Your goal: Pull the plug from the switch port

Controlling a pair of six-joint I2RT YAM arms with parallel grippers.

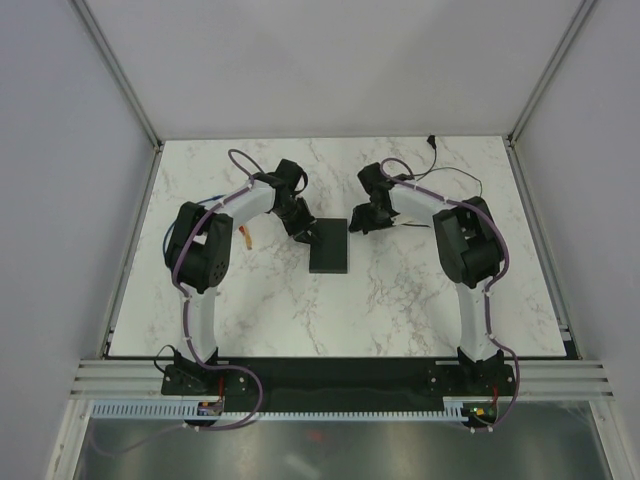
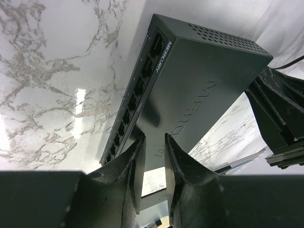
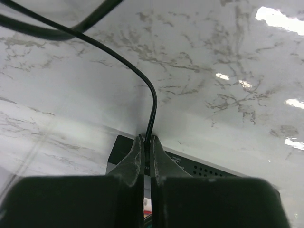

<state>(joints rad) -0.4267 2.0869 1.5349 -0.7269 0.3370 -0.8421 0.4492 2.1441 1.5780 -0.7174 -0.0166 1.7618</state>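
The right gripper draws outward and to the right in the top view next. It releases over the marble by the black piece, since its cable meets the switch.
The dark grey switch (image 1: 330, 250) lies at the table's middle. In the left wrist view it (image 2: 204, 85) shows a row of ports (image 2: 137, 90) along one side. My left gripper (image 1: 301, 228) is at its far left corner; its jaws (image 2: 153, 138) stand a little apart over the switch's top with nothing between them. My right gripper (image 1: 358, 224) is at the far right corner and is shut (image 3: 147, 138) on the black cable (image 3: 153, 104) just above the switch (image 3: 213, 167). The plug itself is hidden behind the fingers.
The black cable (image 1: 450, 178) runs back and right to the table's far edge. A small orange object (image 1: 246, 238) lies left of the left gripper. Grey walls enclose the marble table (image 1: 400, 300) on three sides.
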